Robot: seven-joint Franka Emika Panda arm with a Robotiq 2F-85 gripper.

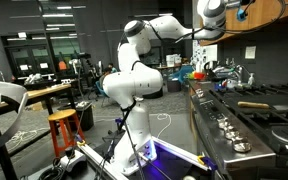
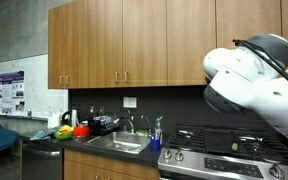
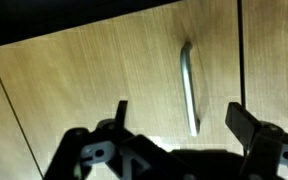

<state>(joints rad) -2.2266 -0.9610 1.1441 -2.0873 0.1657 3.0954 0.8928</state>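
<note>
The robot should next move its gripper outward toward the cabinet door point(image 3: 94, 80) and close on the silver handle point(image 3: 188, 88), which stands outward of the gripper, already in line between the spread fingers.
In the wrist view my gripper point(image 3: 181, 118) is open and empty, its two dark fingers spread wide. Between them, a short way off, a vertical silver handle point(image 3: 188, 88) is fixed on a wooden cabinet door point(image 3: 94, 80). The fingers do not touch the handle. In an exterior view the white arm point(image 1: 144, 60) reaches up toward the upper cabinets point(image 1: 254, 18) above the stove; the gripper itself is hard to make out there. In another exterior view the arm's white body point(image 2: 254, 80) fills the right side, in front of the wooden upper cabinets point(image 2: 124, 40).
A stove point(image 1: 249, 120) with knobs stands below the arm, also in an exterior view point(image 2: 224, 150). A sink point(image 2: 119, 143) with a faucet, a counter with colourful items point(image 2: 69, 131), an orange stool point(image 1: 66, 130) and cluttered lab tables point(image 1: 44, 85) are around.
</note>
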